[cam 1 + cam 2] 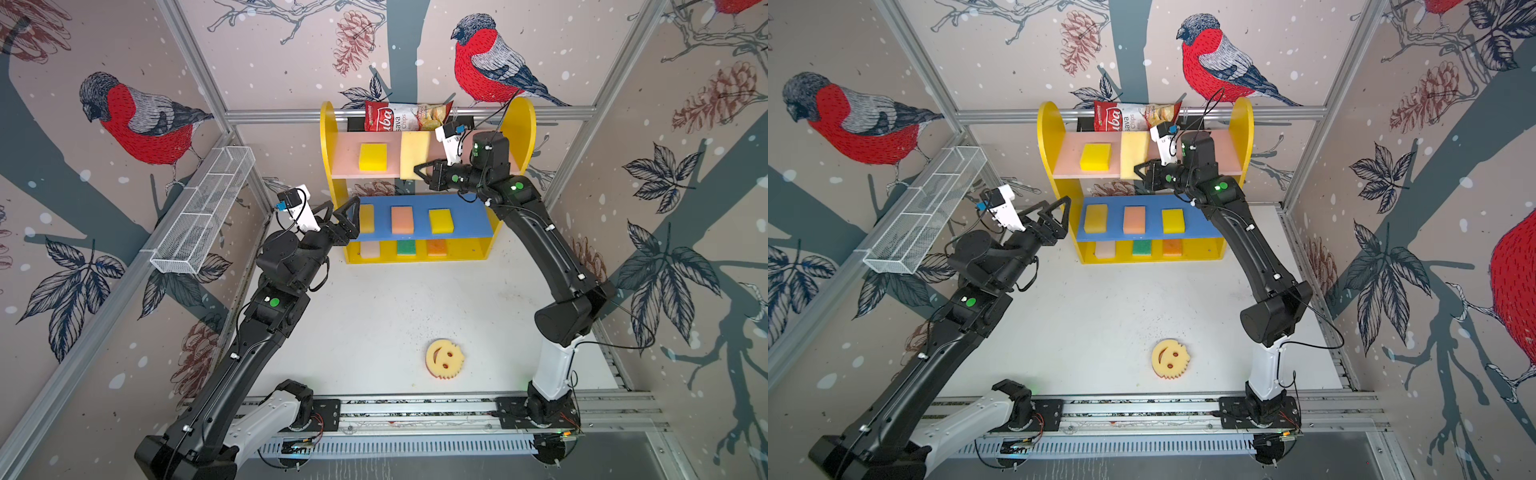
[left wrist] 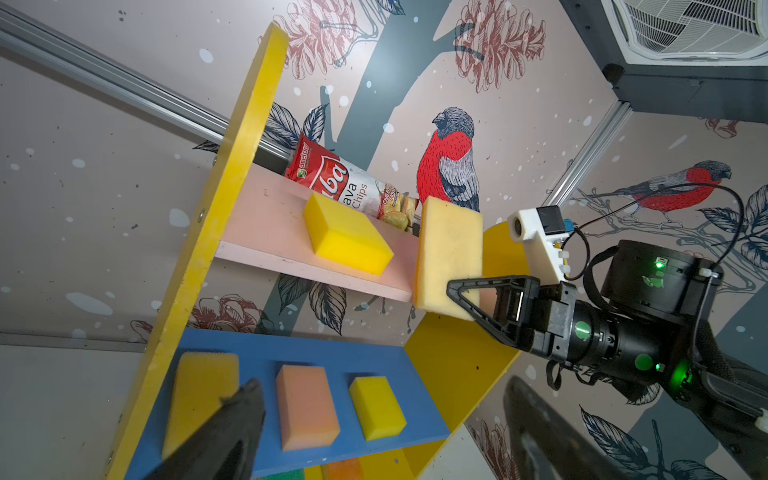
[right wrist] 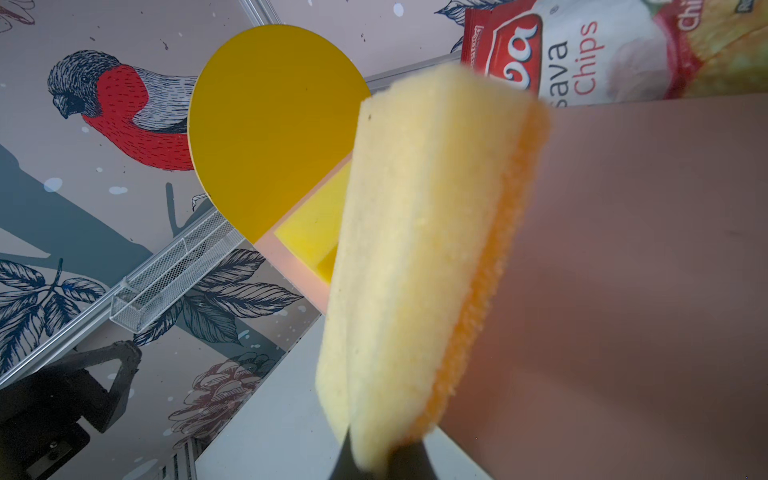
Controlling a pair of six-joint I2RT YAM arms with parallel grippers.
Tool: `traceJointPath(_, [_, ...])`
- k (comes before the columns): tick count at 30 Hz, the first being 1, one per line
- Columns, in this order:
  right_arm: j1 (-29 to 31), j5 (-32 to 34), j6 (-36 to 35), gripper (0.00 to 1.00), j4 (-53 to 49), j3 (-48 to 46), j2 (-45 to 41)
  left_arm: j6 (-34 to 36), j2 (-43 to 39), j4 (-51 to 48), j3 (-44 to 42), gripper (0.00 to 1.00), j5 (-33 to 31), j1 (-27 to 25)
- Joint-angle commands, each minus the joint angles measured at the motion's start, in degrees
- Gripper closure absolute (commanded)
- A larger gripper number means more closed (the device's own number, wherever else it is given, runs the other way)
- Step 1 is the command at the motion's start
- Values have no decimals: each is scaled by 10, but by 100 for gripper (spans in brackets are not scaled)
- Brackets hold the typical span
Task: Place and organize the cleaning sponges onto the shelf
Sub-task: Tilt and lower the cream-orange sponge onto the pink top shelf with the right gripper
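The cream sponge's gripped end still hangs over the near edge of the pink upper board, so my right gripper needs to move outward over the board and let go of the cream sponge there.
The shelf (image 1: 328, 137) stands at the back. My right gripper (image 1: 422, 171) is shut on a cream sponge (image 1: 413, 153) with an orange backing (image 3: 490, 291), holding it on edge over the pink upper board (image 1: 345, 158), beside a yellow sponge (image 1: 372, 156). Three sponges lie on the blue board: yellow-orange (image 1: 366, 219), peach (image 1: 402, 219) and yellow (image 1: 441, 220). On the base sit pale pink (image 1: 370, 249), green (image 1: 406, 247) and orange (image 1: 436, 247) sponges. My left gripper (image 1: 340, 212) is open and empty at the blue board's left end. The smiley sponge (image 1: 444, 358) lies on the table.
A red-and-white chips bag (image 1: 405, 115) leans behind the pink board. A white wire-mesh rack (image 1: 203, 212) hangs on the left wall. The arms' base rail (image 1: 415, 409) runs along the table's front edge.
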Motion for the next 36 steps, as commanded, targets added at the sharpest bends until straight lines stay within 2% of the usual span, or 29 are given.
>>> traceJointPath(1, [-2, 0, -19, 100, 1, 23, 9, -6, 0, 2, 8, 11, 14, 1])
traceJointPath(6, [-3, 4, -29, 100, -24, 60, 39, -6, -4, -3, 8, 11, 10, 1])
traceJointPath(28, [-20, 4, -25, 99, -20, 81, 79, -19, -4, -11, 7, 11, 9, 1])
traceJointPath(36, [-21, -7, -24, 93, -8, 83, 89, -24, -1, -12, 7, 12, 12, 1])
